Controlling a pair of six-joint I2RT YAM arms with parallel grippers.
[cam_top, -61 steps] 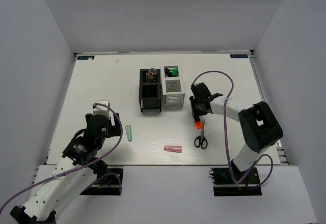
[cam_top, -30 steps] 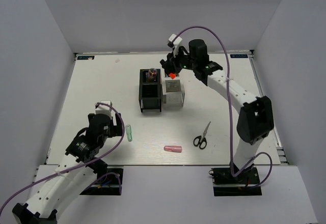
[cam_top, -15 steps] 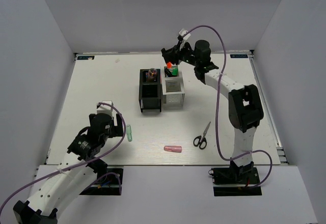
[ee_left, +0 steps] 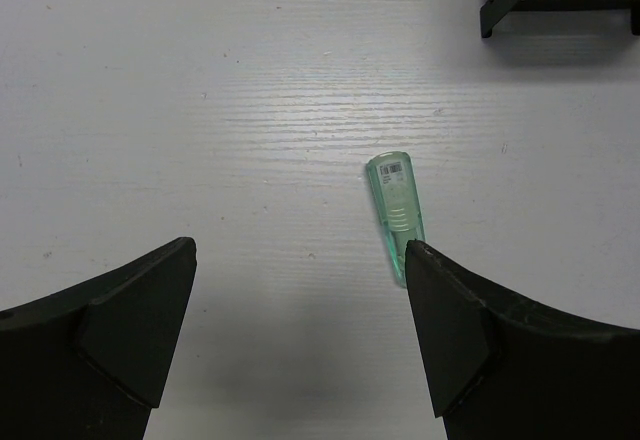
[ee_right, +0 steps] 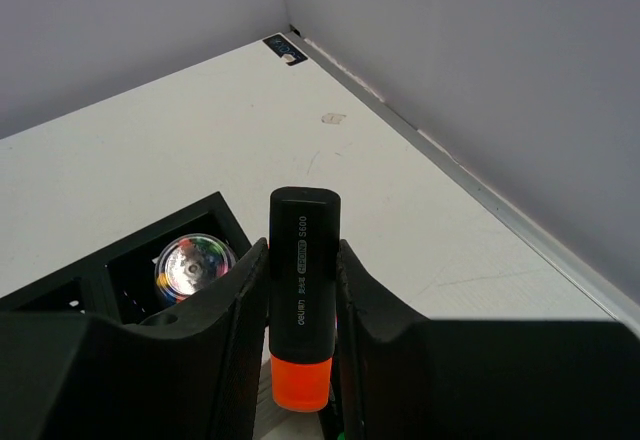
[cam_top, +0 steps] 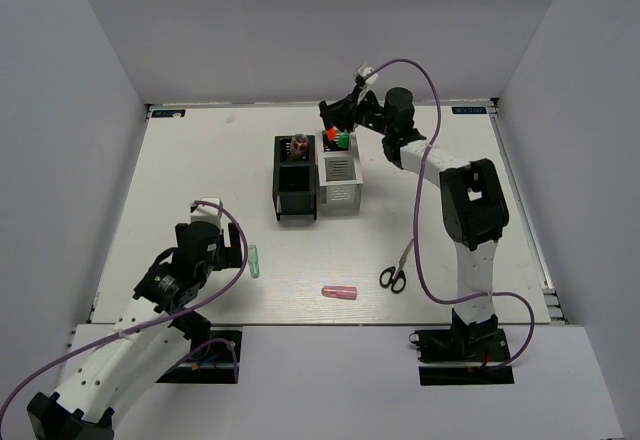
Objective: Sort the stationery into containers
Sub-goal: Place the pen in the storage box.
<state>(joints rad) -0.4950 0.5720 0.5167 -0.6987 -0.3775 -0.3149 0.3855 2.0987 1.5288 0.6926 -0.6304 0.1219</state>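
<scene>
I should lower my right gripper into the back section of the white mesh organiser and let go of the orange-and-black highlighter [ee_right: 301, 295] there, because a green highlighter already stands in that section.
My right gripper [cam_top: 336, 117] is shut on the orange-and-black highlighter [ee_right: 301, 295], orange end down, above the back compartment of the white mesh organiser [cam_top: 341, 182], next to a green highlighter [cam_top: 343, 141] standing there. The black mesh organiser [cam_top: 295, 192] stands to its left, with a round tub [ee_right: 193, 264] in its back cell. My left gripper [ee_left: 300, 335] is open and low over the table, with the pale green tube [ee_left: 396, 214] lying just ahead of its right finger [ee_left: 450, 330]. The pink tube [cam_top: 339, 292] and black-handled scissors [cam_top: 396, 271] lie on the near table.
White walls enclose the table on three sides. The right arm stretches from its base [cam_top: 465, 340] across the right side to the far organisers. A blue label [ee_right: 286, 49] marks the far corner.
My right gripper picked the orange highlighter up beside the scissors, carried it to the far organisers and brought it above the white one's back cell. My left gripper edged toward the green tube.
</scene>
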